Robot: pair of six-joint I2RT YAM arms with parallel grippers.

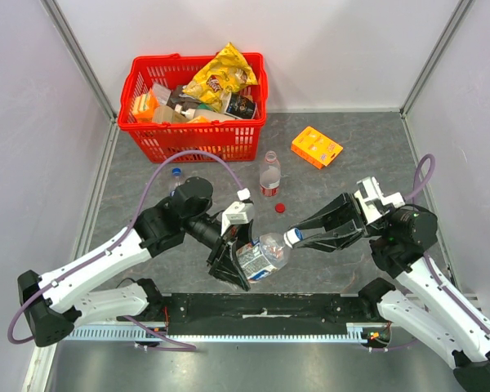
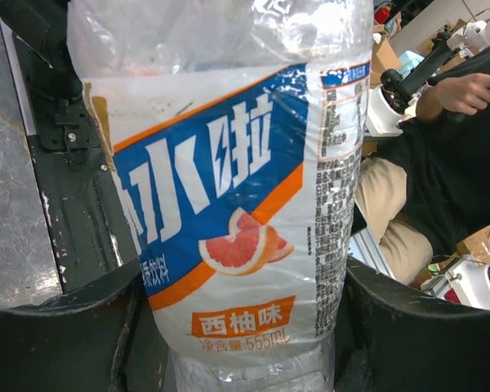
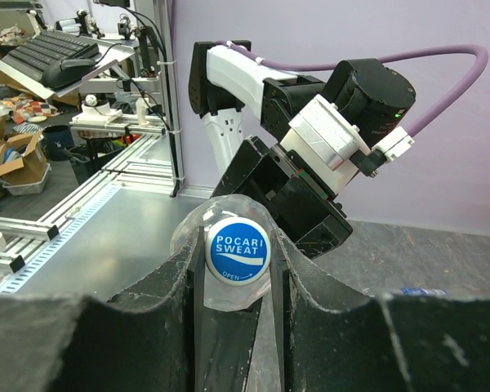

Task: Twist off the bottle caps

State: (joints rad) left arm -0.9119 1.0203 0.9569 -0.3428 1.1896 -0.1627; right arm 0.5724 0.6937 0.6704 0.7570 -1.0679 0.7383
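The spot on the tabletop beside the red cap (image 1: 281, 207) is clear, so the robot's right gripper needs to pull away from the bottle, turn downward, lower to that spot and then release what it holds.
My left gripper (image 1: 239, 265) is shut on the blue-labelled bottle (image 1: 260, 257) and holds it tilted off the table, neck pointing right. In the left wrist view the bottle (image 2: 245, 188) fills the gap between the fingers (image 2: 57, 335). My right gripper (image 1: 297, 238) is shut on its blue cap (image 1: 293, 237). In the right wrist view the cap (image 3: 238, 249) sits pinched between both fingers (image 3: 173, 282). A red-labelled bottle (image 1: 269, 175) stands upright behind, with a red cap (image 1: 281, 207) lying loose on the table near it. A clear bottle with a blue cap (image 1: 176, 173) shows partly behind the left arm.
A red basket (image 1: 143, 131) full of snack packs stands at the back left. An orange box (image 1: 316, 147) lies at the back right. Grey walls close in the table on the left, right and back.
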